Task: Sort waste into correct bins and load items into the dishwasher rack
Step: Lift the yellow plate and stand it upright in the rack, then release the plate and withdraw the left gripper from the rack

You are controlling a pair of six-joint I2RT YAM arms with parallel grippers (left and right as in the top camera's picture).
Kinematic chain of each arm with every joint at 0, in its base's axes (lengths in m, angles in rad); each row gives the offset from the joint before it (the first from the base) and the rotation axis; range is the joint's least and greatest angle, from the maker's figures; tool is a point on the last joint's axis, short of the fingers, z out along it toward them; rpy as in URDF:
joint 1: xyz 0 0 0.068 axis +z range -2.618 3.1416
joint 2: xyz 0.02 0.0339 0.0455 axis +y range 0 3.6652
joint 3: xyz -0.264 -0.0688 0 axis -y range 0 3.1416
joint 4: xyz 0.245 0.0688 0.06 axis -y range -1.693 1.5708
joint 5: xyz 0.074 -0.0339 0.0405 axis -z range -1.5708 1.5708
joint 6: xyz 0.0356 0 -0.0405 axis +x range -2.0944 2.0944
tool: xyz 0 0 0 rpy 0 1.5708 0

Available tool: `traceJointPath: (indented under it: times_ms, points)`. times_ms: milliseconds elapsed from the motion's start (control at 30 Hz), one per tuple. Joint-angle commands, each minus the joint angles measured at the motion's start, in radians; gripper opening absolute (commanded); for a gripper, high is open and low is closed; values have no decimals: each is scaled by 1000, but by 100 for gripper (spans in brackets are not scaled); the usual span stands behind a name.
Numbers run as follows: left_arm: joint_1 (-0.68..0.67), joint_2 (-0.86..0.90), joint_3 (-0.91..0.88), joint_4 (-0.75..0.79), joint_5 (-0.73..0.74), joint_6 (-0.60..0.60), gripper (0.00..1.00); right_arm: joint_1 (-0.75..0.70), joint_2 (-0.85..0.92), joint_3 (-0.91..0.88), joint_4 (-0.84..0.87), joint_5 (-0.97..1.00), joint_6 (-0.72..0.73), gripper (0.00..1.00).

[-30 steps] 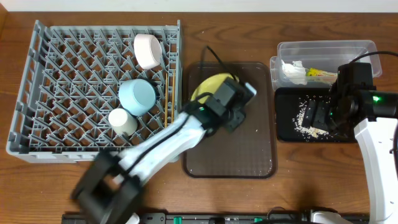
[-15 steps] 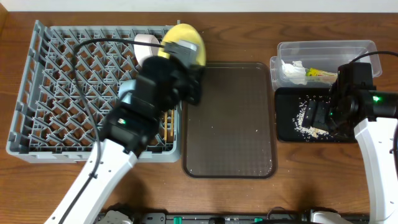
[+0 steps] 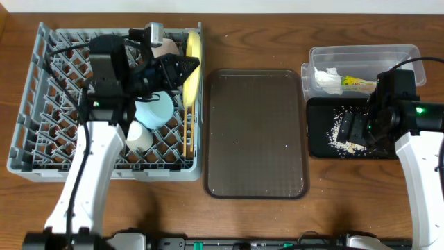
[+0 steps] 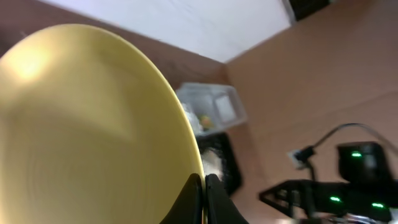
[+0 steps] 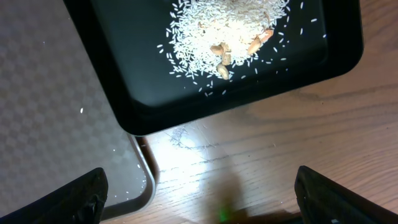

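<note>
The left gripper will next lower the yellow plate (image 3: 193, 55) into the side of the rack by the brown serving tray and let go of it, since the plate is already held upright above that spot.
The yellow plate (image 3: 193, 55) stands on edge over the far right side of the grey dishwasher rack (image 3: 62, 104). My left gripper (image 3: 183, 70) is shut on its rim. In the left wrist view the plate (image 4: 87, 124) fills the left and the two fingertips (image 4: 204, 196) pinch its edge. The rack also holds a light blue bowl (image 3: 155, 108), a small white cup (image 3: 137, 135), a white bowl (image 3: 164, 48) half hidden by the arm, and chopsticks (image 3: 187, 121). My right gripper (image 5: 205, 199) hangs open and empty at the near edge of the black tray (image 5: 124, 93), which holds rice scraps (image 5: 224, 31).
A brown serving tray (image 3: 255, 132) lies between the rack and the bins, with a few crumbs on it. The clear tub (image 3: 364, 55) at the back right holds crumpled tissue (image 3: 326, 80) and a crinkly wrapper (image 3: 357, 83). The black tray (image 3: 326, 142) sits just in front of it.
My left arm swung from the brown tray over to the rack, carrying the yellow plate and turning it on edge. The right arm has not moved.
</note>
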Motion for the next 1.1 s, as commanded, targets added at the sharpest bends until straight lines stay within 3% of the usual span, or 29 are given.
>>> traceJointPath:
  times_ms: [0,400,433,500,567,633,667,867,1067]
  points:
    - [32,66,5,8,161,-83,6,-7,-9,16,0,14,-13,94]
    - [115,281,5,21,160,-82,7,-7,-9,16,-1,14,-13,95]
    - [116,293,5,27,160,-82,13,-7,-9,16,-1,14,-13,95]
    - [116,303,5,44,145,-82,42,-7,-9,16,-1,14,-13,95]
    - [117,300,5,58,118,-78,51,-7,-9,16,5,13,-12,95]
    - [121,291,5,72,93,-44,74,-7,-9,16,17,6,-13,96]
    - [125,282,5,73,71,-30,79,-7,-9,16,26,5,-13,97]
    - [130,188,5,4,-115,81,86,-6,-9,16,122,-41,-51,99]
    - [129,32,5,-224,-427,246,87,-6,-7,16,305,-217,-125,99]
